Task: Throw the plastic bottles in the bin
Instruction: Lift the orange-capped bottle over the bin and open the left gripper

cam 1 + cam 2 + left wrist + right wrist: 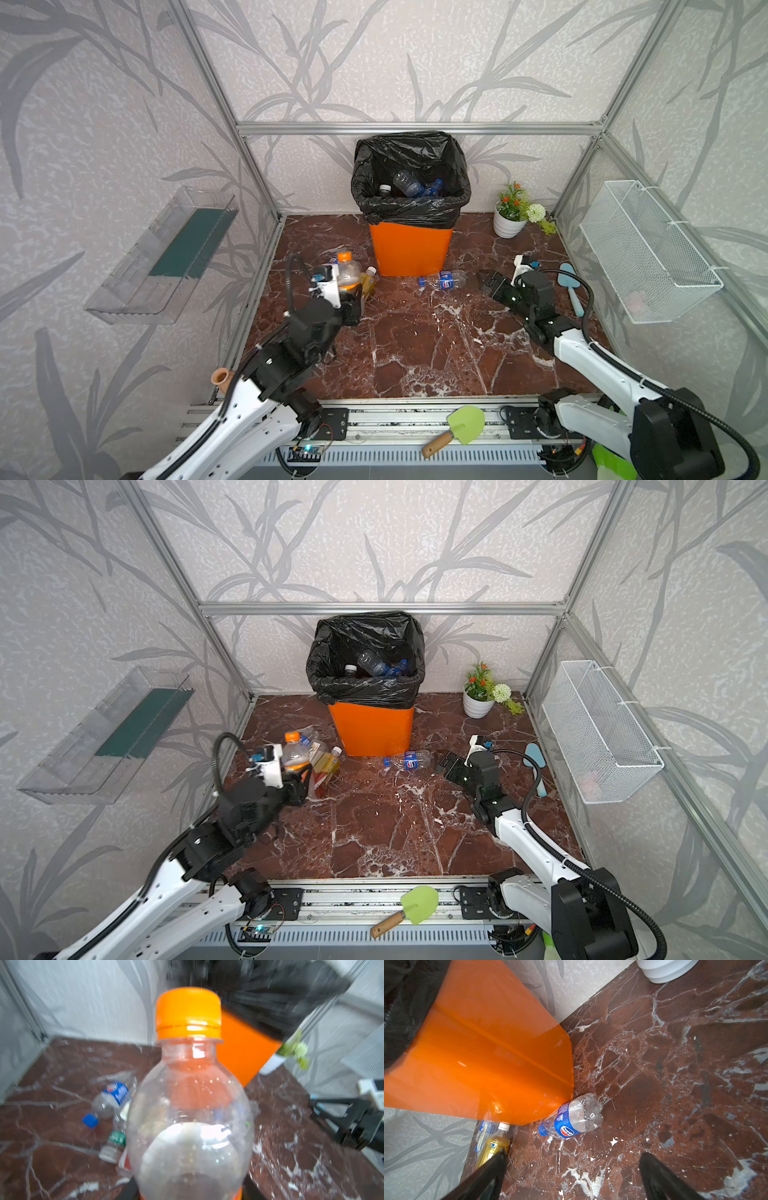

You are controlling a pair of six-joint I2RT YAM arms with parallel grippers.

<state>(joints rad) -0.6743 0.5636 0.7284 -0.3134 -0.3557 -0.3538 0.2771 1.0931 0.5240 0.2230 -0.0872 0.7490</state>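
Observation:
The bag's rim stands above the clear bottle, so next my left gripper needs to move up and then outward over the bin's opening (pixel 412 177) to release the clear bottle.
My left gripper (pixel 353 299) (pixel 191 1192) is shut on a clear bottle with an orange cap (pixel 348 272) (pixel 296 752) (pixel 189 1105), held upright just left of the bin (pixel 409 249) (pixel 372 729). The orange bin has a black bag, and several bottles (pixel 409 183) lie inside it. A yellow bottle (pixel 368 282) (pixel 494 1142) and other crumpled bottles (pixel 110 1101) lie beside the held one. A blue-labelled bottle (pixel 444 281) (pixel 571 1120) lies at the bin's front right corner. My right gripper (pixel 484 282) (pixel 573 1155) stands open and empty just right of that bottle.
A white flower pot (pixel 509 222) stands at the back right. A blue trowel (pixel 571 286) lies by the right wall under a white wire basket (pixel 648 253). A clear tray (pixel 162 257) hangs on the left wall. A green trowel (pixel 461 428) and a terracotta vase (pixel 220 378) sit at the front.

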